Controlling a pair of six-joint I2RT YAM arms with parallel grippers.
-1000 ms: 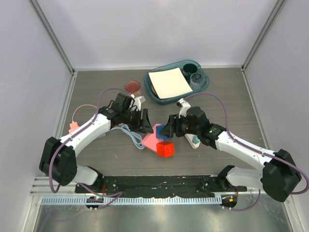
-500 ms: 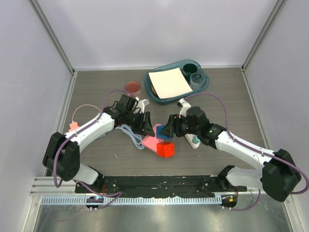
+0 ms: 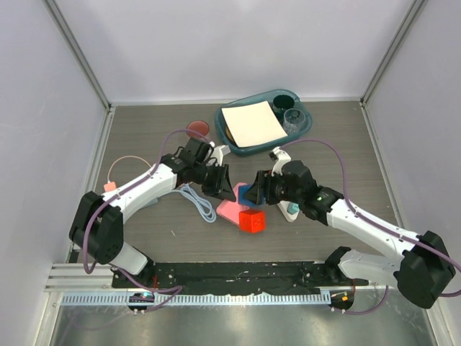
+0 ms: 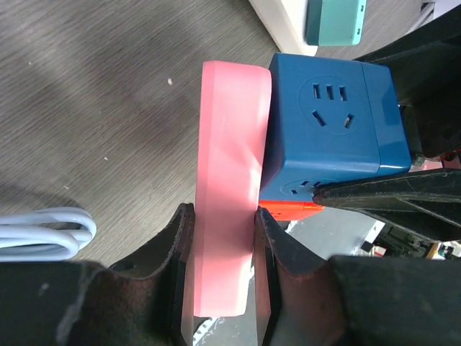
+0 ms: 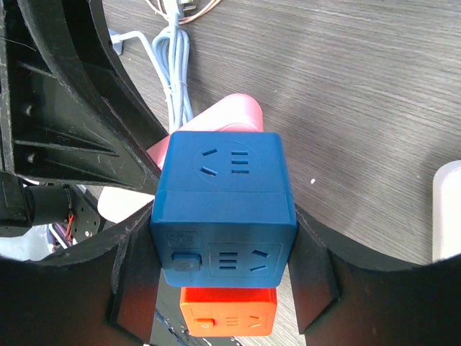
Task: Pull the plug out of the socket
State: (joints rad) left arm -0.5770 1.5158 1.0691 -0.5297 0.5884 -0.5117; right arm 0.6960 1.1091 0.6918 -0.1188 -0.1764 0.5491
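Open tabletop lies farther up and to the right of the blue cube adapter in the top view, so my right gripper should pull outward, to that side, and down to release the adapter.
My left gripper [image 3: 220, 182] is shut on a flat pink piece [image 4: 225, 180], pinched between both fingers [image 4: 176, 245]. My right gripper [image 3: 253, 193] is shut on a blue cube adapter [image 5: 223, 194] whose side sits against the pink piece. A red cube [image 3: 252, 220] lies just below them. The small pink plug [image 3: 109, 188] with its thin pink cord lies at the far left, away from both grippers. A coiled pale-blue cord [image 3: 196, 200] lies beside my left arm. The power strip itself is mostly hidden under that arm.
A teal tray [image 3: 306, 126] at the back holds a white board, a dark cup and a glass. A reddish bowl [image 3: 198, 130] stands left of it. A white and teal object [image 3: 290, 210] lies under my right wrist.
My left gripper has pushed to the right and closed in against the right gripper. The pink piece, blue cube and red cube have shifted slightly right.
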